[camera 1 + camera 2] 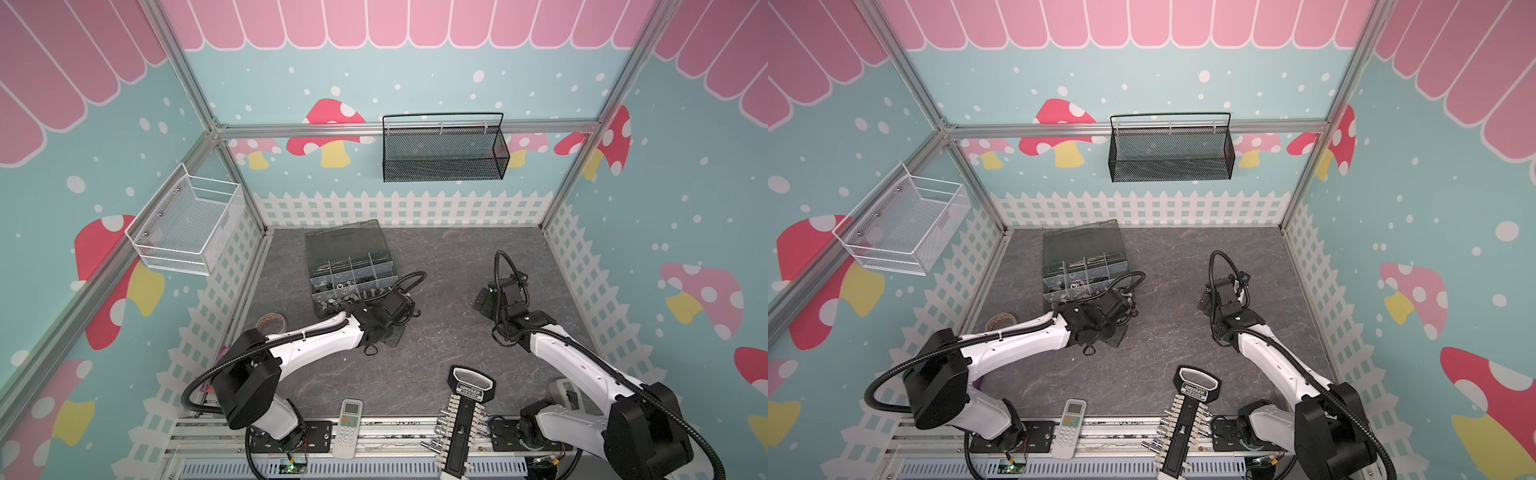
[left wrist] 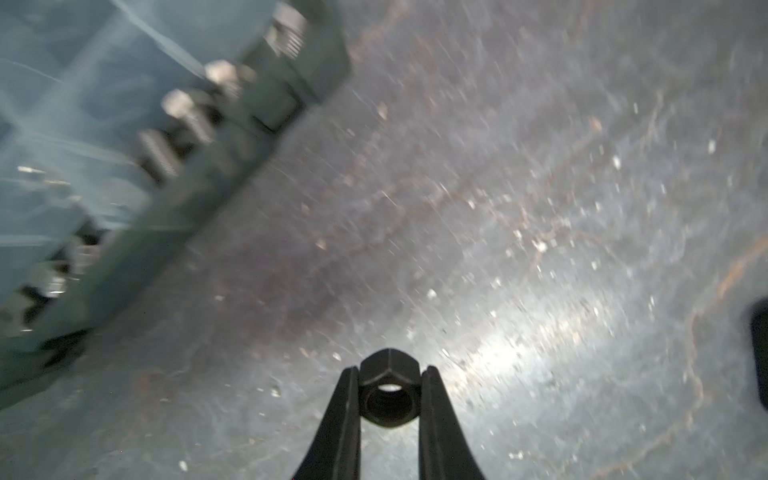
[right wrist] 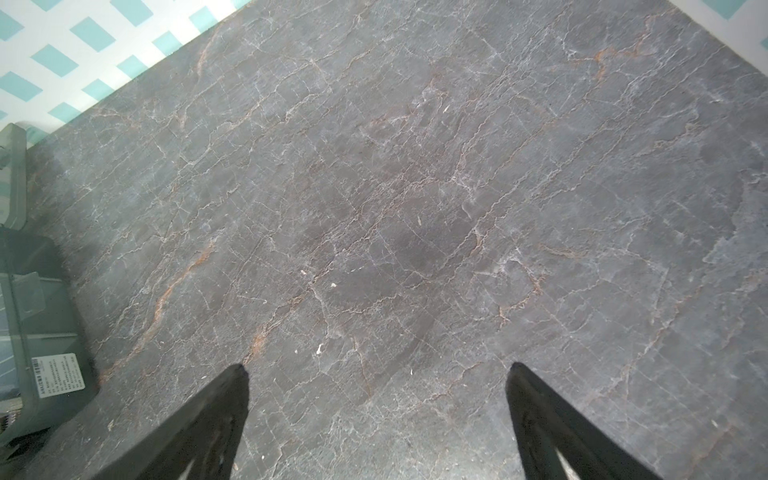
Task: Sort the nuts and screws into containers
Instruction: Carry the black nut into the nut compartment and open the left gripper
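The left gripper needs to swing outward next over the box's middle-row end section on the tape-roll side and let go of the black hex nut (image 2: 389, 365), since the nut hangs outside the box.
In the left wrist view my left gripper (image 2: 390, 370) is shut on a black hex nut (image 2: 389, 365), pinched between the fingertips above the bare table. The view is blurred. Beside it stands the dark-grey organizer box (image 2: 166, 232), with silver screws (image 2: 183, 108) lying behind its wall. Both top views show the box (image 1: 345, 241) (image 1: 1081, 241) with its lid open. The near compartments (image 1: 338, 293) hold mixed silver and black pieces. The left wrist (image 1: 376, 318) hangs just in front of the box's near right corner. My right gripper (image 3: 377, 368) (image 1: 484, 301) is open over bare table right of the box.
A white remote control (image 1: 348, 428) and a black socket rack (image 1: 461, 419) lie at the front edge. A tape roll (image 1: 271, 322) sits by the left wall. A black mesh basket (image 1: 444, 149) hangs on the back wall and a white wire basket (image 1: 187, 224) on the left wall.
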